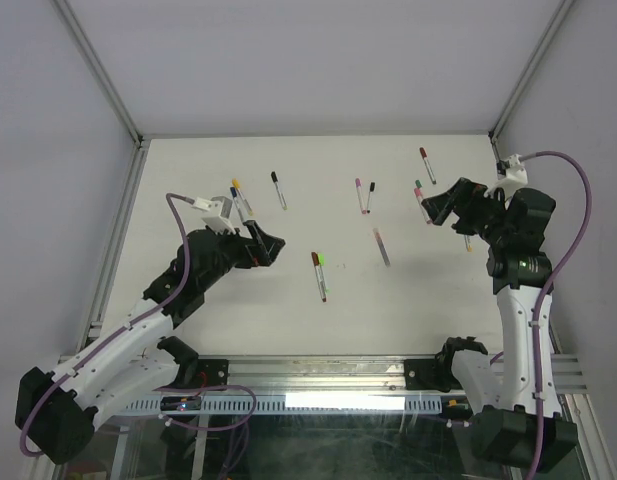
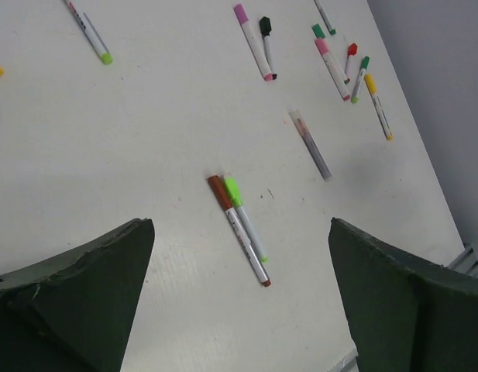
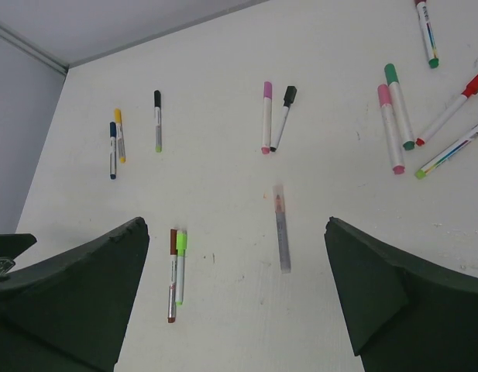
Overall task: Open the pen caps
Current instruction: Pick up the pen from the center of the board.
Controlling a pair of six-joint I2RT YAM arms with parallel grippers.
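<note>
The blue pen's body (image 1: 239,208) lies outward of my left gripper and below it, so my gripper needs to go left in the top view, outward and down onto it.
Several capped pens lie scattered on the white table (image 1: 208,300). A brown-capped pen (image 1: 317,268) and a light-green-capped pen (image 1: 324,262) lie side by side mid-table; they also show in the left wrist view (image 2: 216,190) and the right wrist view (image 3: 173,242). A grey pen with a clear cap (image 1: 381,246) lies to their right. I see no loose pen caps. My left gripper (image 1: 273,245) is open and empty, left of the brown pen. My right gripper (image 1: 433,208) is open and empty, above the pink and green pens (image 3: 393,116).
At the back lie a yellow and blue pair (image 1: 238,192), a black-capped pen (image 1: 278,188), a pink pen (image 1: 359,194) beside a short black one (image 1: 370,196), and a dark-red pen (image 1: 427,164). Metal frame rails (image 1: 118,250) edge the table.
</note>
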